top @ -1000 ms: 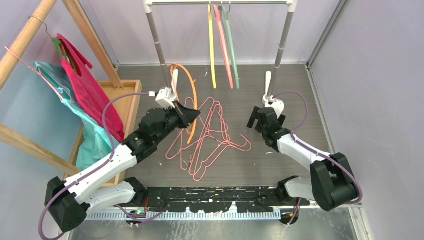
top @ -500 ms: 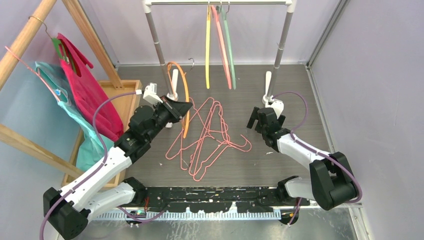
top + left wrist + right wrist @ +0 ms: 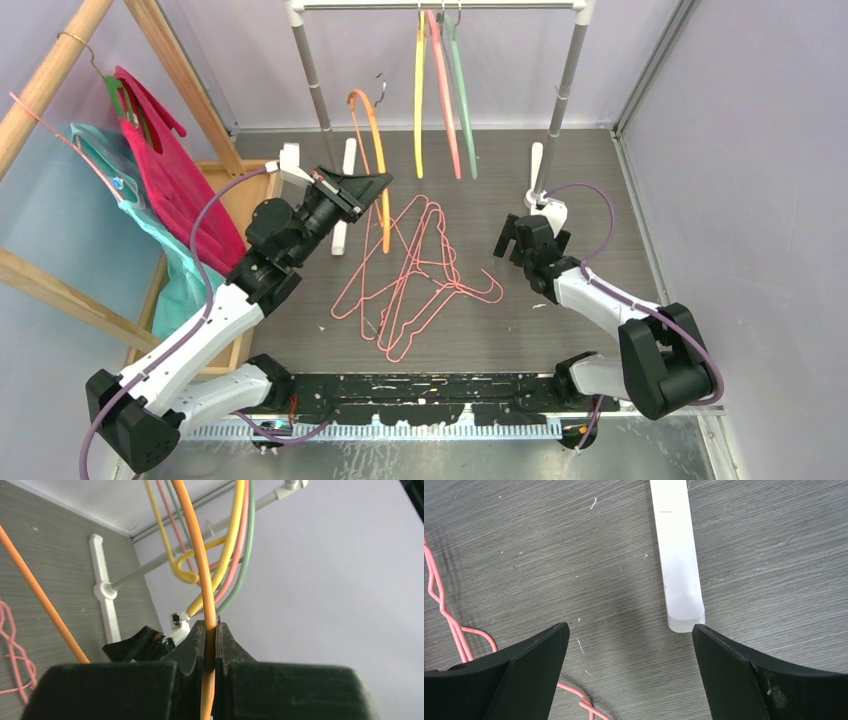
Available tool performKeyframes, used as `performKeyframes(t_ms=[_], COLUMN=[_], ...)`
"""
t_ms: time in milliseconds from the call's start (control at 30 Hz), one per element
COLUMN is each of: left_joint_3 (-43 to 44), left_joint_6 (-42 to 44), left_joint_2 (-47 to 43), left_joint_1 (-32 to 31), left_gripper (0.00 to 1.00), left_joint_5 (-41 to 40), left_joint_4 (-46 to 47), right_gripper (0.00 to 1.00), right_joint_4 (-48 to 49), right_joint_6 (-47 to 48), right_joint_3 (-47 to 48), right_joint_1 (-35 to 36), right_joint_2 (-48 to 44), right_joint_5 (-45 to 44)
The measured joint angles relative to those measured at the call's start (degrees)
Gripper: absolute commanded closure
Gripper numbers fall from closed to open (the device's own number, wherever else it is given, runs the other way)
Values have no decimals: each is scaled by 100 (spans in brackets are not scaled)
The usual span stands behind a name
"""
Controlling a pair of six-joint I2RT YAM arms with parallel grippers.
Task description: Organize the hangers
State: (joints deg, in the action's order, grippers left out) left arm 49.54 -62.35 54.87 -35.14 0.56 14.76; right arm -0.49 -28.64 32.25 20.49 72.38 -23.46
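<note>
The left gripper next moves outward, hangs the orange hanger on the white bar [image 3: 406, 5] beside the yellow hanger, slides toward the bar's opposite post and releases. The orange hanger's hook is free.
My left gripper [image 3: 378, 182] is shut on an orange hanger [image 3: 377, 160] and holds it up off the floor, its hook near the rail's left post. In the left wrist view the orange bar [image 3: 202, 565] runs up from between my closed jaws. Yellow [image 3: 420, 90], pink [image 3: 447, 90] and grey-green [image 3: 463, 100] hangers hang on the white rail [image 3: 440, 6]. Several pink wire hangers [image 3: 420, 275] lie in a pile on the grey floor. My right gripper [image 3: 510, 240] is open and empty, low over the floor to the right of the pile; pink wire [image 3: 454, 625] shows at its left.
A wooden frame at the left carries hangers draped with a magenta garment [image 3: 175, 185] and a teal one [image 3: 180, 270]. The rail's white feet [image 3: 537, 165] rest on the floor; one foot end [image 3: 679, 580] lies just ahead of my right gripper. Purple walls close the space.
My left gripper has lifted the orange hanger off the floor and moved it up and back toward the rail. The hanging hangers have swung slightly. The right arm has not moved.
</note>
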Motion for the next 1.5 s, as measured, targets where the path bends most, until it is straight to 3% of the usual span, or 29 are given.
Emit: performKeyframes(t_ms=[267, 533, 1500], left_joint_3=[765, 1683, 2529], left_joint_6=[-551, -581, -846], left_joint_2=[680, 1547, 2813], left_joint_1=[0, 0, 361], left_gripper=[100, 100, 100], left_joint_5=[271, 577, 590], left_joint_4=[549, 1082, 1543], right_gripper=[0, 0, 1], right_joint_4=[-2, -42, -28], right_joint_6=[0, 2, 24], right_joint_3=[0, 0, 0], right_joint_1=[0, 0, 0], right_joint_2=[-2, -72, 103], right_joint_5=[0, -39, -37])
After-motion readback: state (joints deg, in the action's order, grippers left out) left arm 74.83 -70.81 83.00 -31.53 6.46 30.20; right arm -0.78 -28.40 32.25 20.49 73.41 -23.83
